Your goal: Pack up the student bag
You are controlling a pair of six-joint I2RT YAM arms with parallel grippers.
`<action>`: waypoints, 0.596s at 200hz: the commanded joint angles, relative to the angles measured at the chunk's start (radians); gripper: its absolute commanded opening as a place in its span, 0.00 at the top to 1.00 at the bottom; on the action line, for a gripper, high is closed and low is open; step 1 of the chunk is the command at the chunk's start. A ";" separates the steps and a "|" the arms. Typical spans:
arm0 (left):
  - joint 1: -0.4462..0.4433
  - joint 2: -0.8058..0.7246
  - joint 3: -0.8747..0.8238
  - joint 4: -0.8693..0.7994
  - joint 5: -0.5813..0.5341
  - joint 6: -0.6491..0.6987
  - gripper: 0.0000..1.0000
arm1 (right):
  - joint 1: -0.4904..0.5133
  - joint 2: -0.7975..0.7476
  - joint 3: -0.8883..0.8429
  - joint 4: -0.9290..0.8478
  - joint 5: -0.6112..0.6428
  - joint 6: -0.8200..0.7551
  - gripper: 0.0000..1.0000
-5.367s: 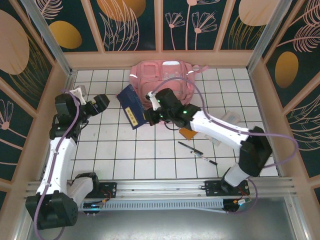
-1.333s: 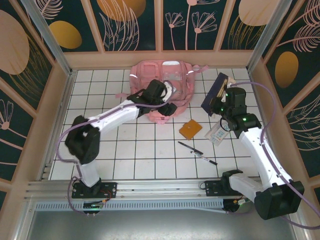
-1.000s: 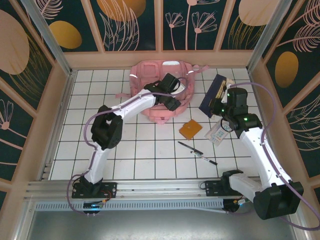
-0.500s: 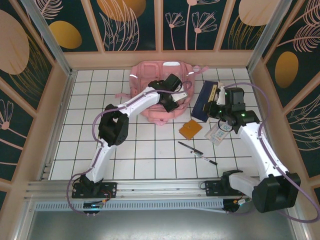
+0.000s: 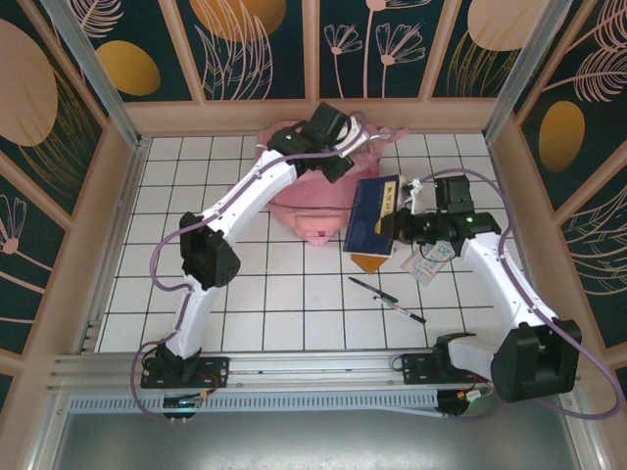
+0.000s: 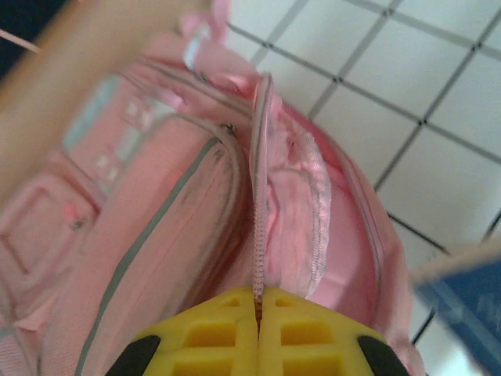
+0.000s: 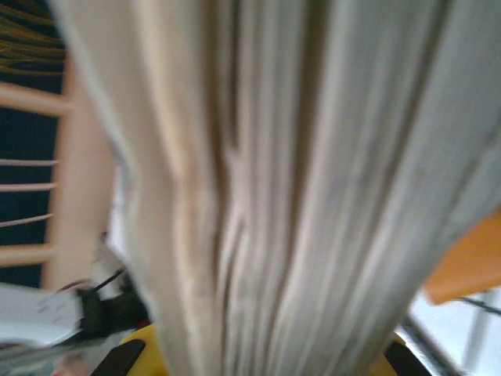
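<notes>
My right gripper will carry the blue book over the opened pink bag (image 5: pixel 328 191), lower it inside and let go of it, because my left gripper holds the bag's opening up.
The pink student bag (image 5: pixel 306 206) lies at the back of the tiled floor, and its opened top shows in the left wrist view as pink fabric (image 6: pixel 156 219). My left gripper (image 5: pixel 338 160) reaches over the bag and is shut (image 6: pixel 257 299) on its zipper edge (image 6: pixel 258 196), holding the mouth up. My right gripper (image 5: pixel 397 223) is shut on a blue book (image 5: pixel 370 213), held nearly flat with its cover up, just right of the bag. The book's page edges (image 7: pixel 258 172) are blurred in the right wrist view. A blue corner of the book (image 6: pixel 463 307) appears beside the bag's opening.
An orange notepad (image 5: pixel 368 260) lies partly under the held book and also shows as an orange edge (image 7: pixel 470 262). A black pen (image 5: pixel 387 299) lies nearer the front. A white packet (image 5: pixel 429 260) sits under the right arm. Wooden walls (image 5: pixel 313 116) enclose the floor.
The left gripper took hold of the bag's zipper edge and rose toward the back wall with it. The right gripper carried the blue book leftward and lower, close to the bag.
</notes>
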 commanded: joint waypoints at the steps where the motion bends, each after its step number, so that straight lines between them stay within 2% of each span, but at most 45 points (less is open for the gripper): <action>1: -0.002 -0.102 0.071 0.098 -0.051 -0.049 1.00 | 0.000 -0.001 -0.067 0.189 -0.279 0.115 1.00; 27: -0.007 -0.150 0.070 0.156 -0.032 -0.060 1.00 | 0.029 0.050 -0.117 0.365 -0.361 0.232 1.00; 52: -0.021 -0.178 0.070 0.184 0.023 -0.078 1.00 | 0.083 0.146 -0.108 0.513 -0.341 0.313 1.00; 88: -0.042 -0.190 0.068 0.189 0.057 -0.096 1.00 | 0.124 0.333 -0.007 0.629 -0.177 0.420 1.00; 119: -0.049 -0.193 0.058 0.186 0.109 -0.134 1.00 | 0.126 0.499 0.041 0.787 -0.119 0.506 1.00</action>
